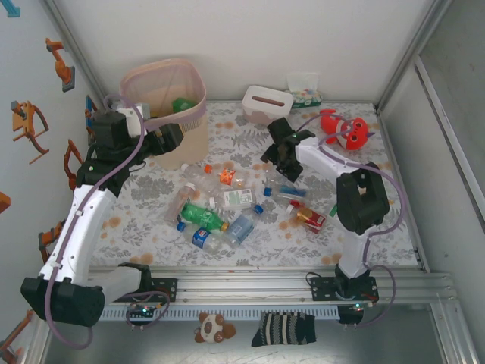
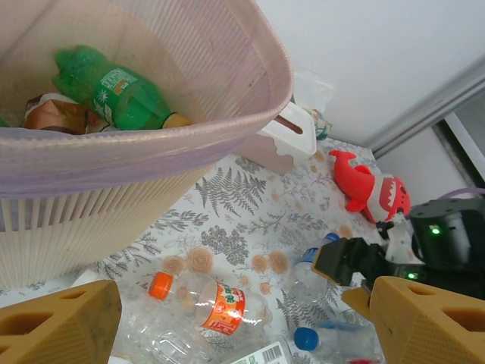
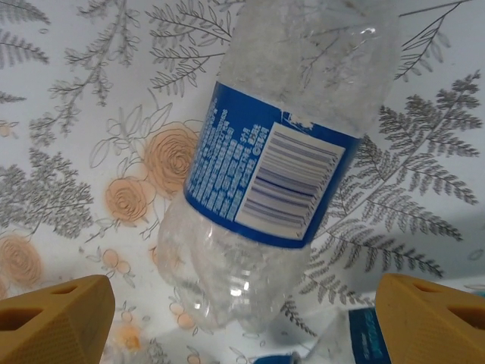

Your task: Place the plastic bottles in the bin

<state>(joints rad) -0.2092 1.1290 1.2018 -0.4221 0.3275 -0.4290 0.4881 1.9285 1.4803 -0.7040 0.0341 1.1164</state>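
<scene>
My right gripper has its fingers spread, with the clear bottle's blue label [image 3: 271,168] just below, between them. Next, it will lower its fingers to either side of the label and close across the bottle.
The beige bin [image 1: 163,95] with its pink liner stands at the back left and holds a green bottle [image 2: 114,95] and a brown-labelled one [image 2: 49,114]. My left gripper [image 1: 173,141] hangs open and empty beside the bin's front wall, above an orange-labelled bottle [image 2: 220,303]. Several plastic bottles [image 1: 220,208] lie scattered mid-table. My right gripper [image 1: 282,163] is open just over a clear bottle with a blue label [image 3: 273,178], which lies on the cloth between its spread fingers [image 3: 57,318] without touching them.
A white tissue box [image 1: 267,102] and a red shark plush [image 1: 345,129] sit at the back. The left wall runs close to the bin. A red-labelled bottle [image 1: 311,218] lies near the right arm's base.
</scene>
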